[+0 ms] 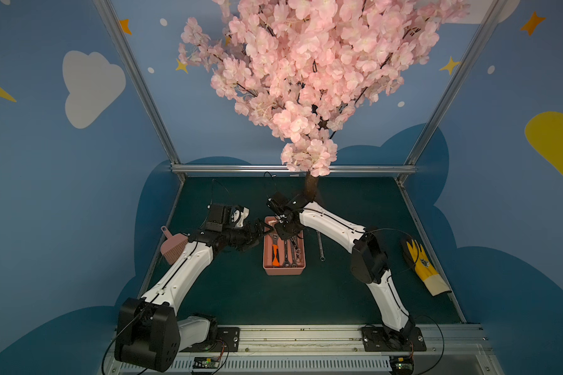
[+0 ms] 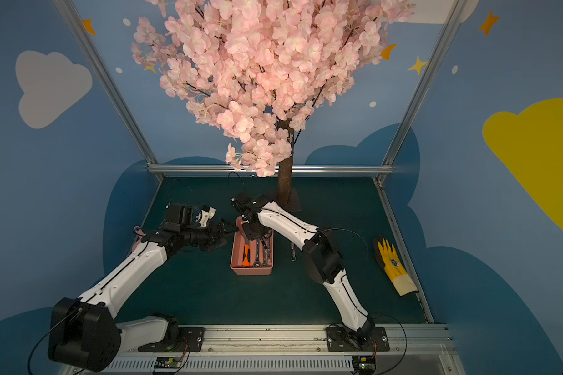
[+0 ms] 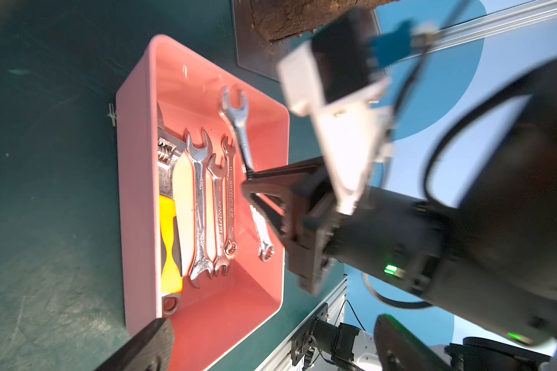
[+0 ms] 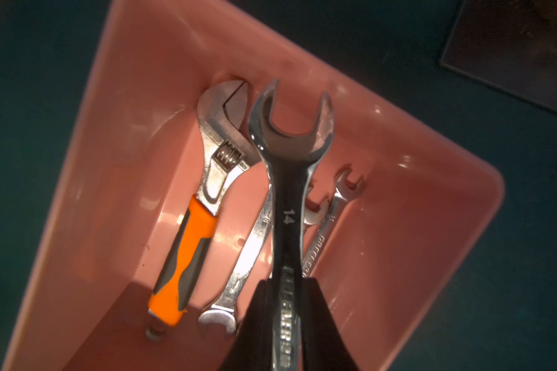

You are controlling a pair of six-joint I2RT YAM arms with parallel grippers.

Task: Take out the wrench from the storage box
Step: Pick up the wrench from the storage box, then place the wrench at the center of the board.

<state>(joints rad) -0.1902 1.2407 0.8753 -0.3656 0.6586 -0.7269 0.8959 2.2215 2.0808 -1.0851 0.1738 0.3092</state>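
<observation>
I will next lift my right gripper past the box (image 1: 284, 270), over the side of the box, then lower it to let go of the shank on bare mat (image 1: 329, 249) beside the lone wrench, toward the glove.
The salmon-pink storage box (image 1: 284, 270) (image 2: 251, 271) stands mid-table. It holds an orange-handled adjustable wrench (image 4: 190, 237) (image 3: 169, 225) and several chrome wrenches. My right gripper (image 4: 285, 289) (image 3: 250, 183) (image 1: 285, 232) reaches into the box's far half. It is shut on the shank of a chrome wrench (image 4: 290, 154) (image 3: 237, 119) marked 14, whose open end sits tilted above the others. My left gripper (image 3: 270, 345) (image 1: 263, 231) (image 2: 228, 233) stands open and holds nothing, at the box's far left corner.
A lone chrome wrench (image 1: 320, 243) lies on the green mat right of the box. Farther right is a yellow glove (image 1: 423, 263). A pink dustpan (image 1: 173, 246) sits behind my left arm. The blossom tree's trunk (image 1: 311, 186) rises just behind the box.
</observation>
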